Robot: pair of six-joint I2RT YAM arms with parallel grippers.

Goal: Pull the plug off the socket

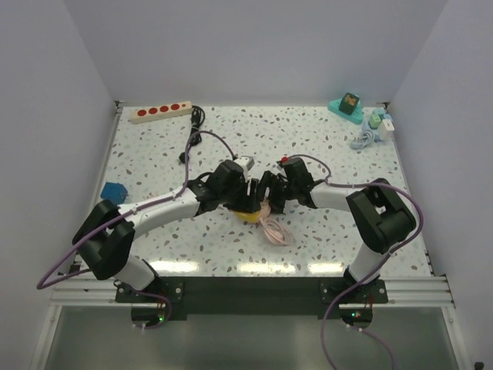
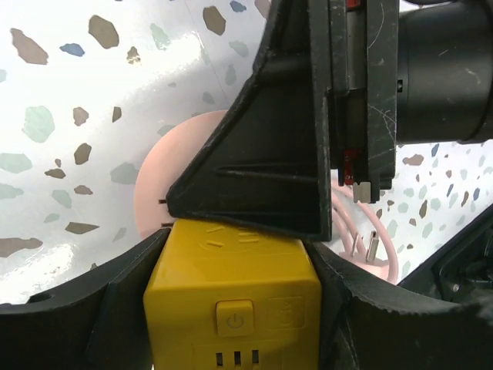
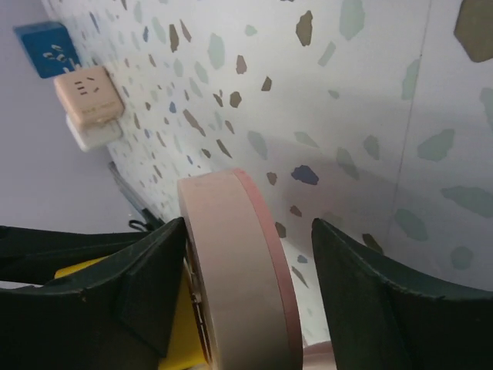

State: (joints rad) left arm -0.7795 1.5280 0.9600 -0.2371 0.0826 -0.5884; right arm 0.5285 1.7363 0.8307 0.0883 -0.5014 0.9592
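The left gripper swings over beside the blue cube next and releases the yellow cube adapter point(image 2: 235, 293), as that spot lies to its left in the top view.
The socket, a cream-white power strip point(image 1: 160, 111) with red outlets, lies at the back left. A thin black cord point(image 1: 197, 117) runs from its right end to the small black plug point(image 1: 185, 158) lying on the table; both are far from my grippers. My left gripper point(image 1: 245, 202) point(image 2: 235, 262) is shut on a yellow cube adapter point(image 2: 235, 293) at the table's middle. My right gripper point(image 1: 266, 202) point(image 3: 248, 227) is open around a round pink disc point(image 3: 231, 270) that sits against the cube. Its left finger touches the disc and its right finger stands apart.
A coiled pink cable point(image 1: 275, 230) lies just in front of the grippers. A blue cube point(image 1: 115, 192) sits at the left. A beige and white adapter point(image 1: 245, 163) lies under the left arm. A teal device point(image 1: 347, 106) and a light-blue cable point(image 1: 362, 140) lie at the back right.
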